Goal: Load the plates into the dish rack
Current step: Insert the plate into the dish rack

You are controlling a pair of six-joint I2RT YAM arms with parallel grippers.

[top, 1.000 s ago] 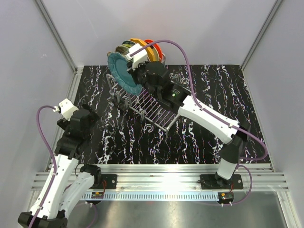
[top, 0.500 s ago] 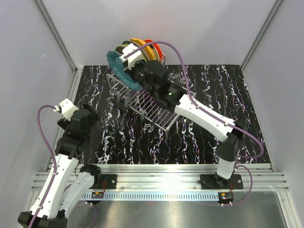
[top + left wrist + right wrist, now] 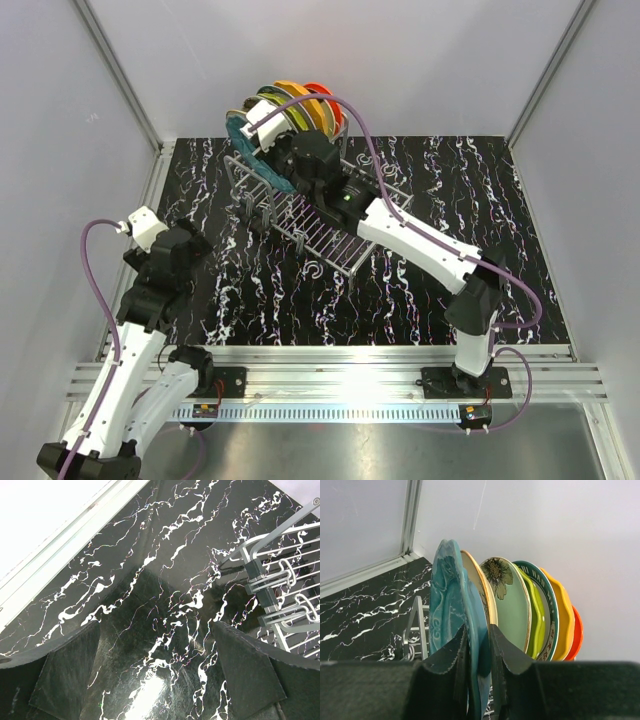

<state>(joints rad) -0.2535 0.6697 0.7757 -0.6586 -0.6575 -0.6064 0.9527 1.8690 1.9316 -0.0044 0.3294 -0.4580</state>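
Note:
The cream plate crowds the teal plate in my right gripper, so next I should shift it left in the top view to the rack's end bar and release it.
A teal plate stands on edge at the left end of a row of plates in the silver wire dish rack. My right gripper is shut on its rim; in the right wrist view its fingers sit on both sides of the teal plate. Behind it stand a floral cream plate, a floral pale green plate, a lime green one, a teal-rimmed one, an orange one and a red one. My left gripper is open and empty, low over the table.
The rack's flat grid tray stretches toward the table's middle, and its corner shows in the left wrist view. The black marbled table is walled by white panels at the back and both sides. A metal rail runs along the near edge.
My right arm has swung the teal plate from a tilt to upright and drawn its top away from the other plates in the rack. The left arm has barely moved.

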